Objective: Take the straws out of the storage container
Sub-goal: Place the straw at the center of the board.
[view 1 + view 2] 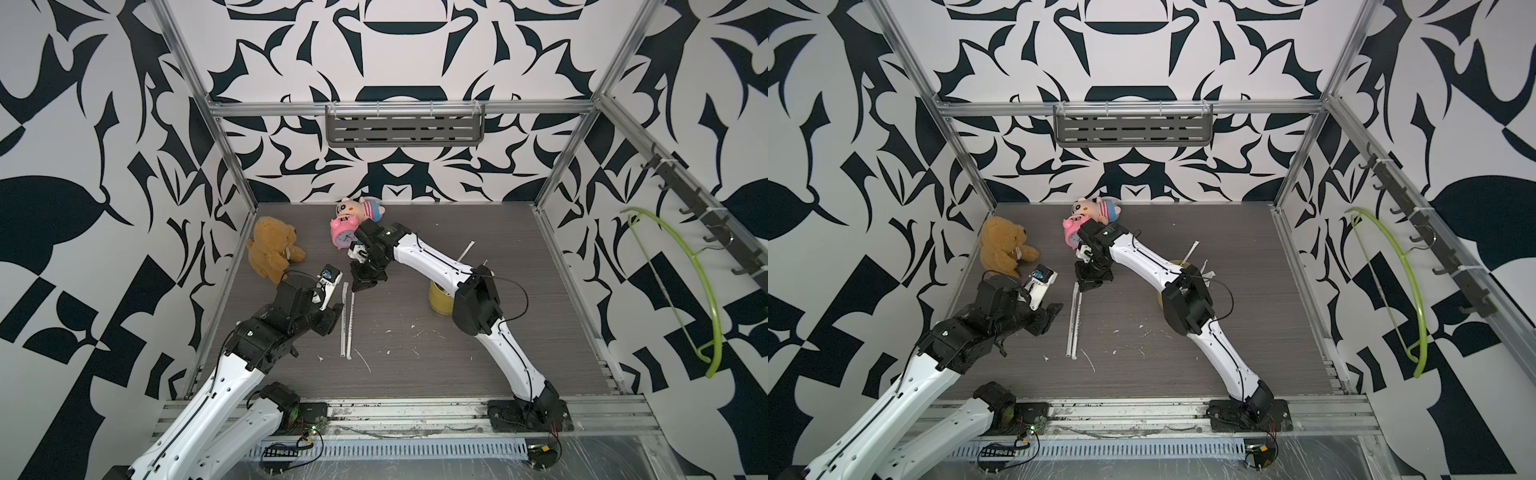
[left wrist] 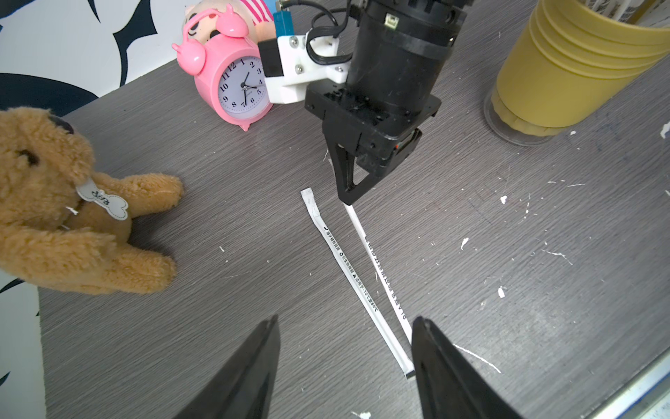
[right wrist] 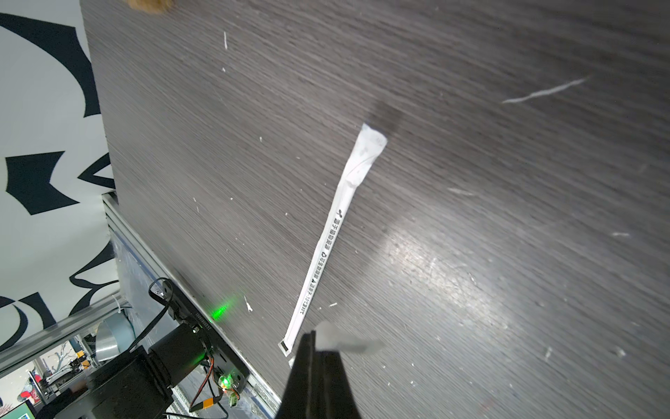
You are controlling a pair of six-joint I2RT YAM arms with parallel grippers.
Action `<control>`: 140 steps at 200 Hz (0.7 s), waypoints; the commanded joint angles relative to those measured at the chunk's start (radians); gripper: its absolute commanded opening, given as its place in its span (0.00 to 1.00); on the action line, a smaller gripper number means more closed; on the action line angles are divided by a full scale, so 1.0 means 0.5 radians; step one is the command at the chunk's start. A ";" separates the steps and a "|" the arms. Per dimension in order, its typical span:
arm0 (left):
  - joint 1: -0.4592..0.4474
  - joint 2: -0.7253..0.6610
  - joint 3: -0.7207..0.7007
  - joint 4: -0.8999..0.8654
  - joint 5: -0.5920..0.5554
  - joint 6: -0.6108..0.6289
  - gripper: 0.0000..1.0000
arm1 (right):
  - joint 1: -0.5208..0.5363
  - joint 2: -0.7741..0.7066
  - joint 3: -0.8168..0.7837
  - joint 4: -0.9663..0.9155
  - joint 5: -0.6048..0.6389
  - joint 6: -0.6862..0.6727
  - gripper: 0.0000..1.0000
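My right gripper should move sideways next, over the far end of the flat straw (image 1: 345, 284), and let go of the held straw, because their near ends already lie together.
The yellow storage container (image 1: 439, 300) stands right of centre, mostly hidden by my right arm in both top views; its ridged wall (image 2: 565, 76) is plain in the left wrist view. A wrapped straw (image 1: 466, 251) sticks out of it. Two more straws are out on the table: one lies flat (image 2: 353, 281), also seen in the right wrist view (image 3: 326, 246). My right gripper (image 2: 346, 197) is shut on the top end of the other straw (image 2: 379, 268), which slants down to the table. My left gripper (image 2: 346, 321) stands open just before their near ends, holding nothing.
A brown teddy bear (image 1: 272, 249) sits at the left. A pink alarm clock (image 1: 344, 237) and a pig plush (image 1: 362, 208) are at the back, close to my right wrist. White scraps (image 1: 388, 331) dot the table. A green hanger (image 1: 702, 291) hangs on the right wall.
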 commanded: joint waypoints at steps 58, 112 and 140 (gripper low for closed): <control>0.008 0.014 -0.026 0.048 0.066 0.019 0.65 | -0.049 0.100 0.187 -0.050 -0.091 -0.064 0.00; 0.024 0.032 -0.019 0.047 0.083 0.019 0.65 | -0.049 0.161 0.204 0.012 -0.133 -0.064 0.00; 0.039 0.032 -0.020 0.047 0.102 0.019 0.65 | -0.049 0.174 0.172 0.106 -0.179 -0.030 0.00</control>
